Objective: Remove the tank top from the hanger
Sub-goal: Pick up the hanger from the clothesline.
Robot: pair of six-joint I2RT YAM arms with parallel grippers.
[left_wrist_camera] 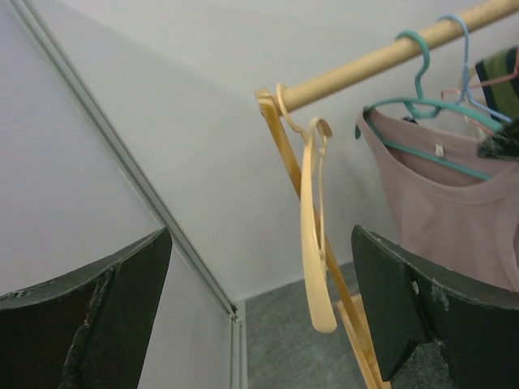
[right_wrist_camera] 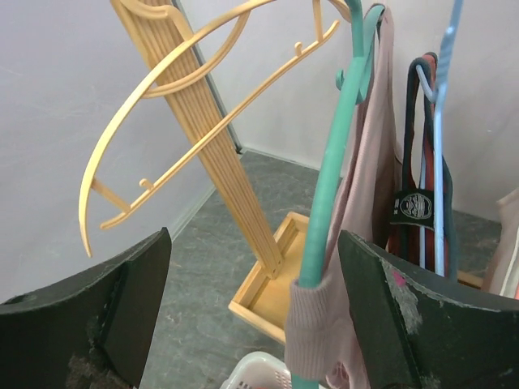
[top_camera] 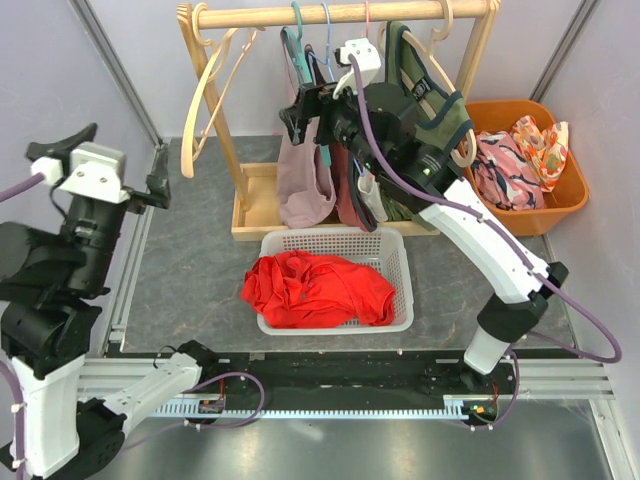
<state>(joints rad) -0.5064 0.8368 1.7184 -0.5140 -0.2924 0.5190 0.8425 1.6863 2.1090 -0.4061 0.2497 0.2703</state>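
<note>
My right gripper should shift toward the right in the wrist view and then close on the pink strap [right_wrist_camera: 320, 312], because the strap is off-centre between the open fingers.
A dusty-pink tank top [top_camera: 305, 185] hangs on a teal hanger [top_camera: 296, 45] from the wooden rail [top_camera: 340, 13]. In the right wrist view the teal hanger arm [right_wrist_camera: 328, 194] and the pink strap [right_wrist_camera: 320, 312] stand between the open jaws of my right gripper [right_wrist_camera: 253, 320], nearer the right finger, not pinched. In the top view my right gripper [top_camera: 303, 112] is at the hanger's shoulder. My left gripper [top_camera: 155, 190] is open and empty at the far left, well away from the rack. The pink top also shows in the left wrist view [left_wrist_camera: 454, 215].
An empty wooden hanger [top_camera: 215, 85] hangs at the rail's left end. More garments [top_camera: 420, 95] hang to the right. A white basket [top_camera: 395, 300] holds a red garment [top_camera: 315, 290]. An orange bin [top_camera: 565, 200] with clothes stands at the right. The rack's wooden base tray [right_wrist_camera: 280, 296] lies below.
</note>
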